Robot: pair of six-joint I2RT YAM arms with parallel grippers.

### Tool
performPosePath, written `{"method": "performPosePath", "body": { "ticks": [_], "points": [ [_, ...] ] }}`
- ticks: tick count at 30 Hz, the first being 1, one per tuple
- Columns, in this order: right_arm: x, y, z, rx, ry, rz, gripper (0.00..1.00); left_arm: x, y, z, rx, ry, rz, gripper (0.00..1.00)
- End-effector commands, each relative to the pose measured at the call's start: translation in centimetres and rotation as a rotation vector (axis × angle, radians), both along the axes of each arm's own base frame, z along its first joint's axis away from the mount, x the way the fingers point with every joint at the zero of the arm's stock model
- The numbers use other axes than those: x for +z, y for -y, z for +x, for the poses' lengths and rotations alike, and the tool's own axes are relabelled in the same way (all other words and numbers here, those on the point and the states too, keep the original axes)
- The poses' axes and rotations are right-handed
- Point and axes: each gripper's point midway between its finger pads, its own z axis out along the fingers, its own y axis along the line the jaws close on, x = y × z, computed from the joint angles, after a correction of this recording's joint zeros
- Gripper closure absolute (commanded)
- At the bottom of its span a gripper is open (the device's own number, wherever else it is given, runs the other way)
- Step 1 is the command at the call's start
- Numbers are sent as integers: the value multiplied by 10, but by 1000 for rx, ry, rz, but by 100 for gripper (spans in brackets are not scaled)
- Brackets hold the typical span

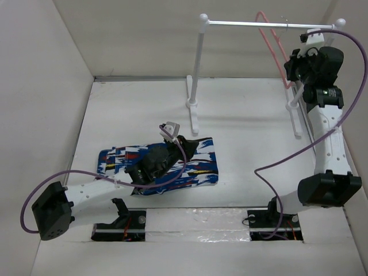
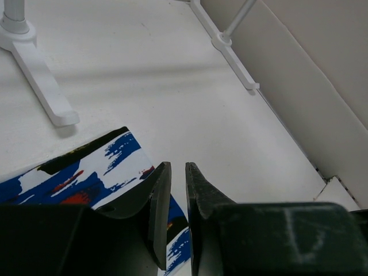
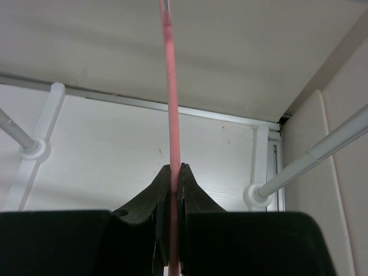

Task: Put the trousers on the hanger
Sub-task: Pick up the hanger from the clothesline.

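The right gripper carries the hanger (image 1: 275,49) down and back to the trousers' short edge next, then releases it. That edge is below it, to its left in the top view.
The blue splashed trousers (image 1: 198,167) lie folded flat on the table, left of centre. They also show in the left wrist view (image 2: 86,172). My left gripper (image 1: 192,142) hovers over their far right corner. In the left wrist view its jaws (image 2: 178,165) stand a narrow slit apart with nothing between them. The trousers' right edge passes beneath. The pink hanger (image 1: 275,49) hangs from the rail at the back right. My right gripper (image 1: 290,68) is shut on the hanger's thin pink bar (image 3: 171,86), which runs straight up between the fingers (image 3: 175,168).
The white-posted rack with its silver rail (image 1: 270,23) stands at the back, its left post (image 1: 198,69) just beyond the trousers. The rack's feet show in the left wrist view (image 2: 43,92) (image 2: 236,63). White walls (image 1: 40,86) enclose the table on both sides.
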Motion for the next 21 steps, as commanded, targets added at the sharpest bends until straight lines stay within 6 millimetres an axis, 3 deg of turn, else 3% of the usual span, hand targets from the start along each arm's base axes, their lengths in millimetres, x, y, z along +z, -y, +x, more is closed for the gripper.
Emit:
{"method": "performPosePath", "body": {
  "ticks": [1,5,9,13,14,17,18,20,21],
  "points": [
    [65,-3,-20,-58,216,-34,100,12,8,-2,-23,21,-46,85],
    [64,-3,-32,-95,228,-37,100,10,13,-3,-44,23,-33,77],
    [38,-2,-38,-102,172,-32,100,10,15,-2,-52,28,-25,71],
    [1,-4,-51,-103,127,-6,100,10,18,-4,-72,33,-32,67],
    [-18,-8,-60,-100,101,4,100,11,21,-5,-82,29,-43,67],
    [-34,-18,-72,-83,108,30,100,20,38,-13,-152,26,-76,77],
    [-58,-22,-74,-77,65,31,100,23,42,-14,-167,32,-89,80],
    [-76,-30,-80,-62,35,32,100,23,56,-19,-197,32,-72,83],
    [-94,-43,-86,-29,5,32,100,22,59,-19,-192,24,-52,83]
  ]
}}
